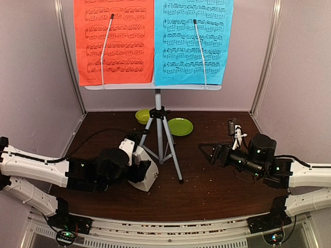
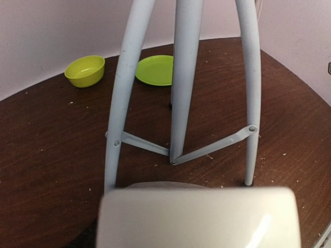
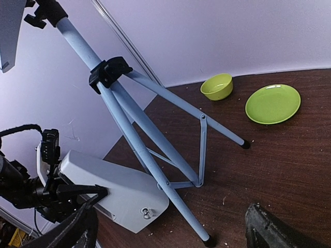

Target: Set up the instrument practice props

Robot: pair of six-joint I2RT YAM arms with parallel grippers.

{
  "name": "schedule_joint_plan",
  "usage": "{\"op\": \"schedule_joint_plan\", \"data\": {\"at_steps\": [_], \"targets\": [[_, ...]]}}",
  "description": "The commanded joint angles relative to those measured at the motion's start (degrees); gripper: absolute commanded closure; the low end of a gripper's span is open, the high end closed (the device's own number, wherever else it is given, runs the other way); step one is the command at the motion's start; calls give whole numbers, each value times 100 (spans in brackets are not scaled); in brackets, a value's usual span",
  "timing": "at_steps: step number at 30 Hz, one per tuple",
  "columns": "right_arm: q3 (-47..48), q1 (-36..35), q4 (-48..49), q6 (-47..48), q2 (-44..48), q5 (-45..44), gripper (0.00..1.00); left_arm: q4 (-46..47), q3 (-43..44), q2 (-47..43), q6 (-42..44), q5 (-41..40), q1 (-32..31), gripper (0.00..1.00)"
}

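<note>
Next, my left gripper should lower rightward in the top view to release the metronome (image 1: 149, 176), since bare tabletop before the tripod lies below my gripper on that side.
The pale grey music-stand desk (image 1: 155, 87) sits on top of the grey tripod (image 1: 160, 135), which stands in the middle of the table. A red music sheet (image 1: 114, 41) and a blue music sheet (image 1: 194, 41) rest side by side on the desk, each under a thin wire arm. My left gripper (image 1: 137, 166) is shut on the whitish metronome (image 1: 149, 176), which is tilted, low by the tripod's near-left leg (image 2: 118, 124). The metronome (image 2: 199, 217) fills the bottom of the left wrist view and hides the fingers. My right gripper (image 1: 209, 153) is open and holds nothing, right of the tripod (image 3: 155, 155).
A lime-green bowl (image 1: 142, 115) and a lime-green plate (image 1: 180, 126) lie behind the tripod near the back wall. Pale walls close in the table on three sides.
</note>
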State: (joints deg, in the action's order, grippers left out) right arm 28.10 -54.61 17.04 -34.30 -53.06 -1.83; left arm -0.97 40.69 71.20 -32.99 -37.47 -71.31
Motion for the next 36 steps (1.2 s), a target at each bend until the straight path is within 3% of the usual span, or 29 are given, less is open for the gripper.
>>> {"op": "schedule_joint_plan", "data": {"at_steps": [1, 7, 14, 22, 30, 33, 35, 36], "targets": [[-58, -21, 320, 13, -58, -46, 0, 539, -22, -190, -385, -168, 40, 89], [161, -15, -89, 235, -181, -2, 0, 753, -199, -168, -331, -299, 38, 89], [286, -60, -170, 244, -334, -152, 0, 1438, 151, 544, -364, 199, 38, 88], [388, -106, -158, 265, -437, -131, 0, 997, 883, 1412, -557, 365, 34, 82], [501, -138, -107, 290, -602, 33, 0, 745, 1138, 1598, -293, 639, 32, 34], [485, -138, -42, 279, -635, 53, 0, 667, 1038, 1458, -189, 700, 36, 21], [493, -147, -35, 288, -655, 68, 0, 595, 1012, 1373, 22, 848, 36, 4], [507, -148, -34, 290, -661, 68, 0, 522, 1011, 1321, 126, 889, 33, 2]]}}
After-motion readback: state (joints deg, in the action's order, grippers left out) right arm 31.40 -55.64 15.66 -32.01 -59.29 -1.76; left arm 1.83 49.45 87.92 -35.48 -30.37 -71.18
